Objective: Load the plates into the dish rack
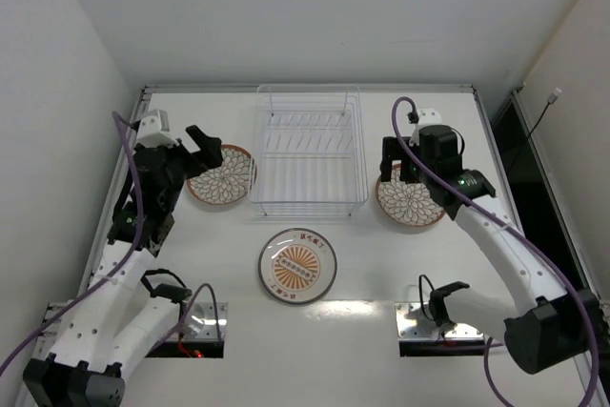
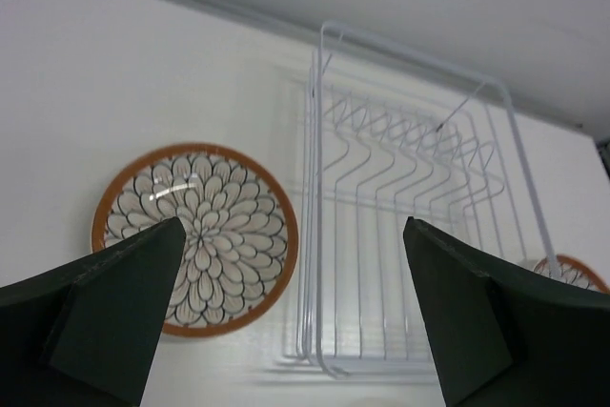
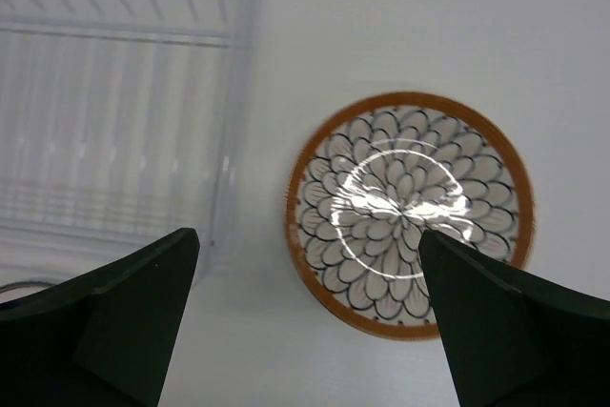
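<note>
The right gripper turns and lowers onto the petal plate's rim opposite the rack next, since open table leaves finger room there.
The wire dish rack (image 1: pixel 308 152) stands empty at the table's back middle; it also shows in the left wrist view (image 2: pixel 410 226) and the right wrist view (image 3: pixel 114 92). A petal-pattern plate (image 1: pixel 224 176) lies flat to its left, also in the left wrist view (image 2: pixel 205 231). A second petal plate (image 1: pixel 408 202) lies flat to its right, also in the right wrist view (image 3: pixel 410 212). The sunburst plate (image 1: pixel 297 265) lies flat in front of the rack. My left gripper (image 1: pixel 203 146) hovers open above the left plate's rim. My right gripper (image 1: pixel 398 161) hovers open above the right plate.
The table is white with raised walls at the back and sides. Two metal mounting plates (image 1: pixel 434 331) sit at the near edge by the arm bases. A dark gap (image 1: pixel 519 154) runs along the right side of the table.
</note>
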`<state>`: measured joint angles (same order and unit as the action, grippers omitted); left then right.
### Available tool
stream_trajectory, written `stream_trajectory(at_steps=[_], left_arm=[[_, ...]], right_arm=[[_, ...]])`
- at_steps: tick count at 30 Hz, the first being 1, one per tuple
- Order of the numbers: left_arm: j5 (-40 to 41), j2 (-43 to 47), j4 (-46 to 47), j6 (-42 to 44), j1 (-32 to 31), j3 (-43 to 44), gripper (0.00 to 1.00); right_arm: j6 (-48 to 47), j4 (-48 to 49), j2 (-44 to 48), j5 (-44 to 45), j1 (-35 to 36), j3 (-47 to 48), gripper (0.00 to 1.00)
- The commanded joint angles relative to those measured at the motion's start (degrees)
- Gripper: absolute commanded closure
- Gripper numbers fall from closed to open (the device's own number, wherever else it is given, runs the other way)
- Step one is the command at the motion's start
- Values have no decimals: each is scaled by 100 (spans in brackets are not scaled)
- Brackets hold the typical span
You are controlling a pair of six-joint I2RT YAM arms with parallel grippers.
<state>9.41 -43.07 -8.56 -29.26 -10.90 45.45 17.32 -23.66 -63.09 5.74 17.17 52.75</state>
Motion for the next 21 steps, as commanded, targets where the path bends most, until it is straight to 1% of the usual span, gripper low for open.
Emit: stream_trajectory(at_steps=[1,3,4,5,6,8,9,10,12,13,15,16,18,19,21], left_arm=[[-456,-149,-401,-124,-9,-54,0],[-310,-149,-471,-63,-9,-54,0],[-134,-71,-593,-185,-9,-54,0],[68,-18,-681,-386,-9,-106,0],[557,-17,-813,-545,-9,-107,0],[965,-17,-1209,-905,-9,-107,0],[1045,-17,-1210,-1020,-9,-107,0],[958,-17,-1210,-1021,-9,-168,0],[800,-149,-1070,-1021,-9,-168,0],[617,-288,-1017,-1021,-9,-229,0],[431,-465,-885,-960,-9,-230,0],[291,-544,-885,-959,-9,-230,0],[211,-668,-885,-906,-9,-230,0],[210,-668,-885,-906,-9,-230,0],[210,-598,-885,-906,-9,-230,0]], right_arm=[[316,-455,165,1297,-82,341,0],[605,-621,165,1691,-82,490,0],[745,-770,165,1781,-143,490,0],[842,-719,218,1721,-144,490,0],[939,-641,218,1633,-265,438,0],[1202,-587,271,1711,-415,438,0],[1299,-587,271,1772,-642,438,0],[1300,-587,167,1773,-784,438,0],[1126,-526,-192,1317,-1083,490,0],[1124,-526,-351,1203,-1415,490,0],[1046,-430,-755,641,-1838,421,0],[984,-342,-844,152,-2284,342,0],[984,97,-898,-395,-2803,0,0],[984,264,-950,-816,-2928,-271,0],[984,642,-1046,-1126,-3113,-475,0]])
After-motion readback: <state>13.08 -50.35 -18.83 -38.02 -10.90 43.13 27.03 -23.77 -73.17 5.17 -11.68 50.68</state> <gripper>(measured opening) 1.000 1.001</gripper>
